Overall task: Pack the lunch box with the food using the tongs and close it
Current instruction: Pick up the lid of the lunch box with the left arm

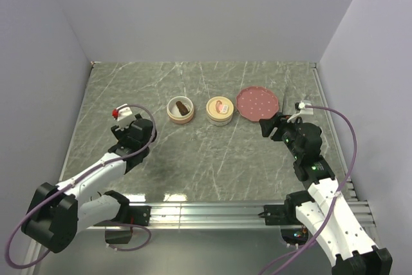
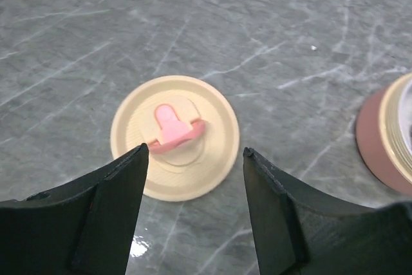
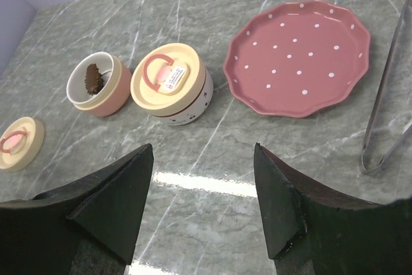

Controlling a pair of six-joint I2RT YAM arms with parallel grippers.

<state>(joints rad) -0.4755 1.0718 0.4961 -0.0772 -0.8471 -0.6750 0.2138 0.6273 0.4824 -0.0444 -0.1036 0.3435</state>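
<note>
The left gripper moves down and turns to close on the raised pink handle (image 2: pixel 179 140) of the loose cream lid next, since it lies slanted below my open fingers.
The lunch box stands as two round containers. An open pink bowl (image 1: pixel 181 109) (image 3: pixel 100 85) holds one dark brown piece of food (image 1: pixel 182 106) (image 3: pixel 91 78). Beside it is a white speckled bowl (image 1: pixel 220 111) (image 3: pixel 172 85) shut under a cream lid. A loose cream lid (image 2: pixel 174 136) (image 3: pixel 19 142) with a pink emblem lies flat on the table, just ahead of my open, empty left gripper (image 2: pixel 196 152) (image 1: pixel 132 127). The thin metal tongs (image 3: pixel 386 94) (image 1: pixel 285 101) lie right of the pink plate. My right gripper (image 3: pixel 203 149) (image 1: pixel 271 124) hovers open and empty in front of that plate.
The pink dotted plate (image 1: pixel 257 103) (image 3: pixel 299 56) holds nothing. Grey walls close in the marble table (image 1: pixel 212 159) at the back and both sides. A metal rail (image 1: pixel 212 210) runs along the near edge between the arm bases.
</note>
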